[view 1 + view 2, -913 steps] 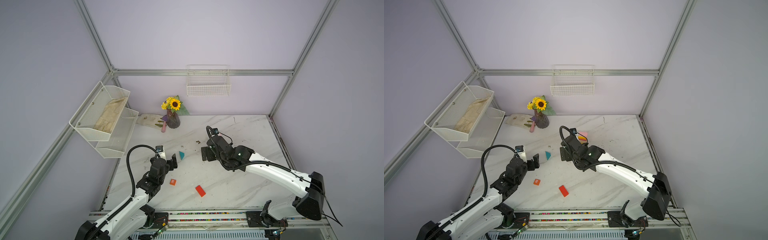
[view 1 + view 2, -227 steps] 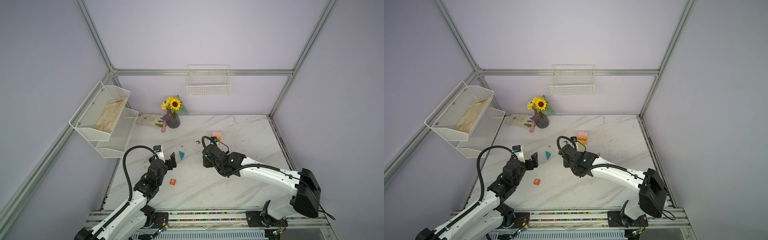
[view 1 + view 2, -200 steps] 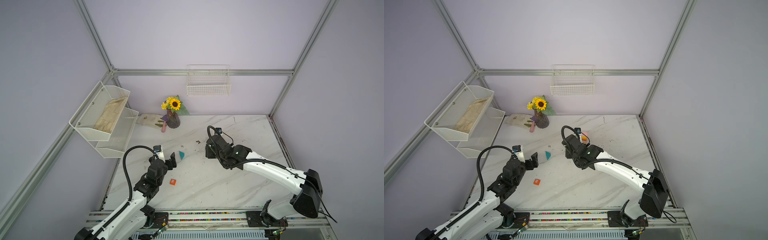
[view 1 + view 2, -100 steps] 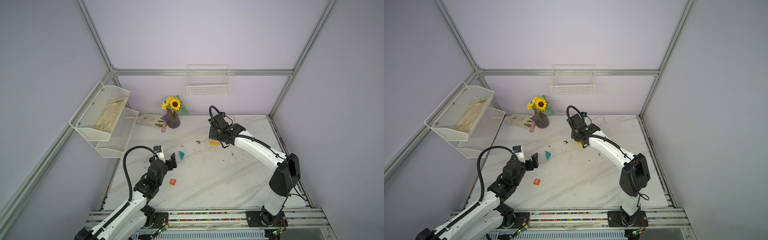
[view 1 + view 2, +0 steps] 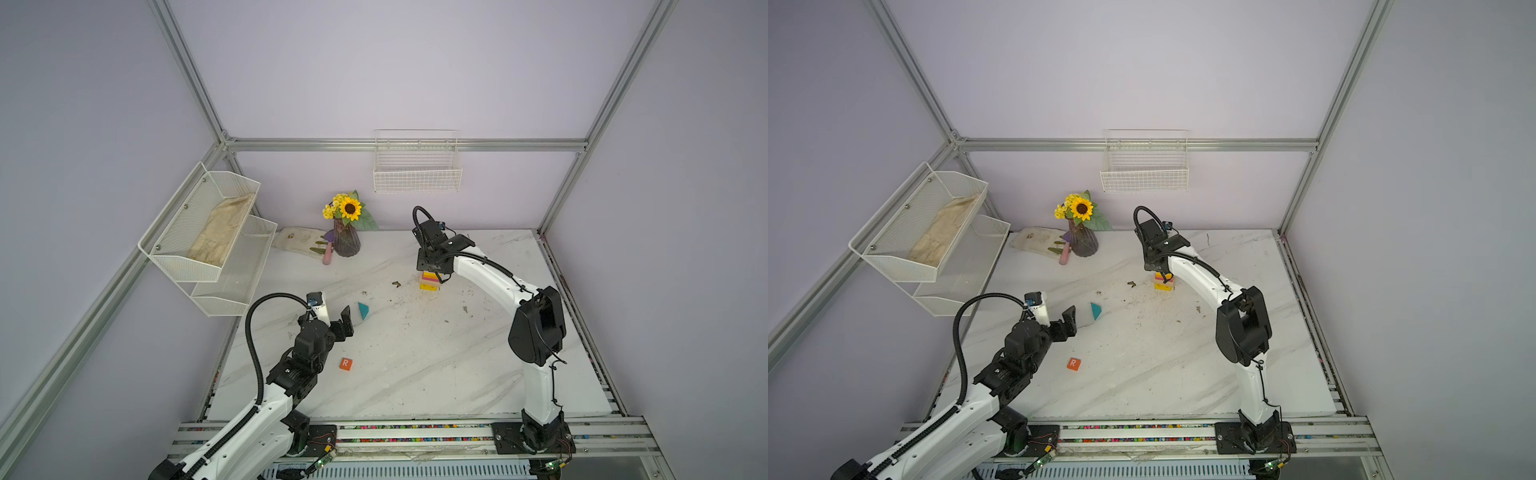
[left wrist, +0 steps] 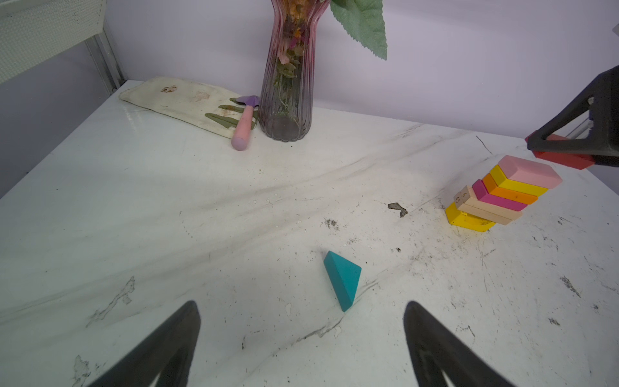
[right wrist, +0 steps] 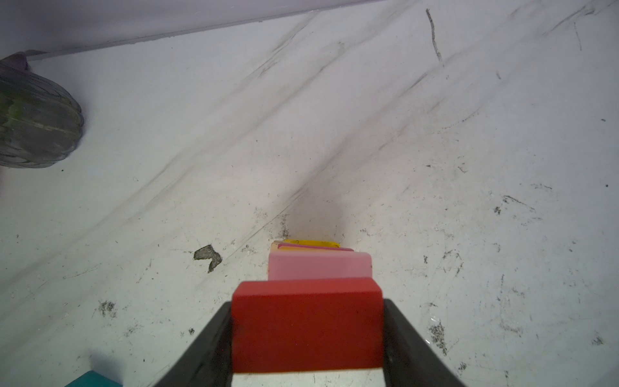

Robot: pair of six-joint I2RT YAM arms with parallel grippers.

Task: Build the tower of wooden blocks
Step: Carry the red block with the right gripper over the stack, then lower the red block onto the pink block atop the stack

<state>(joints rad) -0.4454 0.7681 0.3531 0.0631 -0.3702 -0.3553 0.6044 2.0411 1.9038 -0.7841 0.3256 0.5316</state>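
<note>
Next, my right gripper brings the red block [image 7: 307,325] down onto the pink slab [image 7: 320,266] and lets go there, since that tower top is just below the gripper.
The tower [image 5: 429,281] [image 5: 1163,282] stands at the back middle of the table. In the left wrist view the tower [image 6: 502,196] is several slabs stepped sideways, yellow at the base and pink on top. My right gripper [image 5: 432,268] [image 7: 307,303] is shut on a red block [image 7: 307,325] [image 6: 562,160], held level just above the pink slab [image 7: 320,266]. My left gripper [image 5: 334,311] [image 5: 1055,309] [image 6: 301,305] stands open and empty, just short of the teal triangle [image 5: 363,310] [image 5: 1096,310] [image 6: 343,278]. An orange R cube [image 5: 345,364] [image 5: 1074,364] lies beside the left arm.
A vase of flowers [image 5: 346,241] [image 6: 284,100] stands at the back left, with a cloth pouch [image 5: 297,240] and a pink-handled trowel [image 6: 243,129] beside it. A wire shelf [image 5: 208,232] hangs on the left wall, a wire basket [image 5: 417,174] on the back wall. Dirt crumbs [image 5: 396,283] lie near the tower.
The red block is in my right gripper, which has swung from the middle to the back, over the tower. The left arm has stayed put.
</note>
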